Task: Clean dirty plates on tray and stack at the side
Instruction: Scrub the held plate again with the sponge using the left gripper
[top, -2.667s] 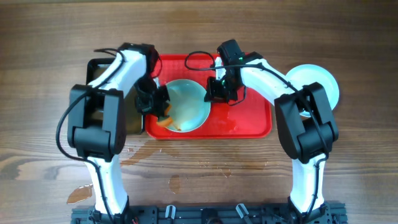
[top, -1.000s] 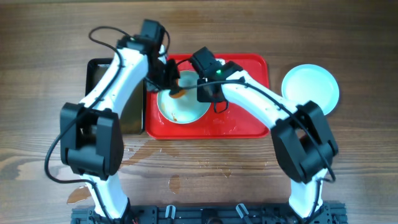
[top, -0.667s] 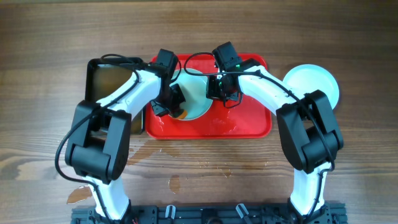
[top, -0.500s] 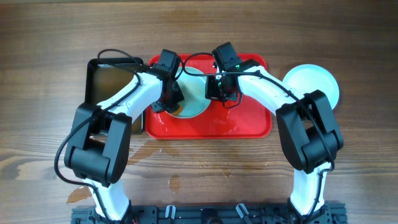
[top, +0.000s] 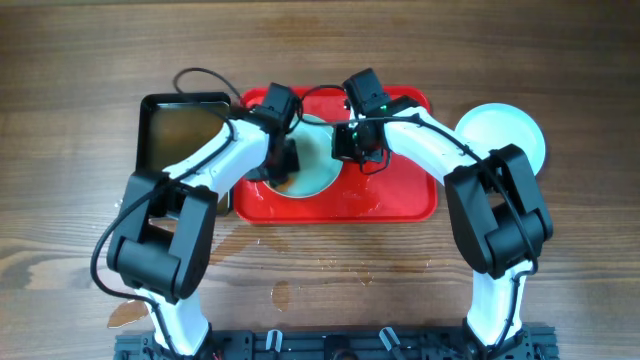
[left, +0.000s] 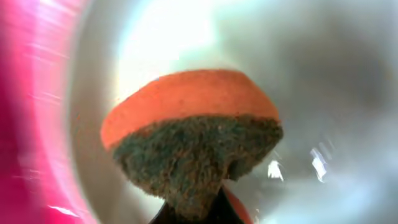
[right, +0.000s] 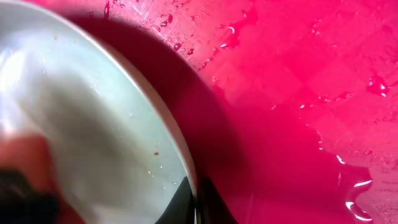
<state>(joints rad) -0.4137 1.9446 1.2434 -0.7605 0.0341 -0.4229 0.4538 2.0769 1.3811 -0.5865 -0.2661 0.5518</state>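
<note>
I need to lift my right gripper next, move it across and down onto the flat plate, and release the rim of the pale plate, because the flat plate is to the gripper's right in the overhead view.
A pale plate (top: 316, 166) stands tilted on the red tray (top: 402, 192). My right gripper (top: 349, 149) is shut on its right rim; in the right wrist view the fingers pinch the rim (right: 195, 205) of the plate (right: 81, 118) above the wet tray (right: 298, 93). My left gripper (top: 285, 163) is shut on an orange sponge (left: 189, 134) with a dark scouring face, which is pressed to the plate's inner face (left: 311, 93). Another plate (top: 503, 135) lies flat on the table to the right of the tray.
A black tray (top: 178, 128) of brownish water sits just left of the red tray. Water puddles (top: 282, 293) lie on the wooden table near the front. Both arms reach in over the red tray.
My left gripper has slid the sponge across the plate's face, from its upper middle towards the lower left. For the last half second the right gripper has held the plate still.
</note>
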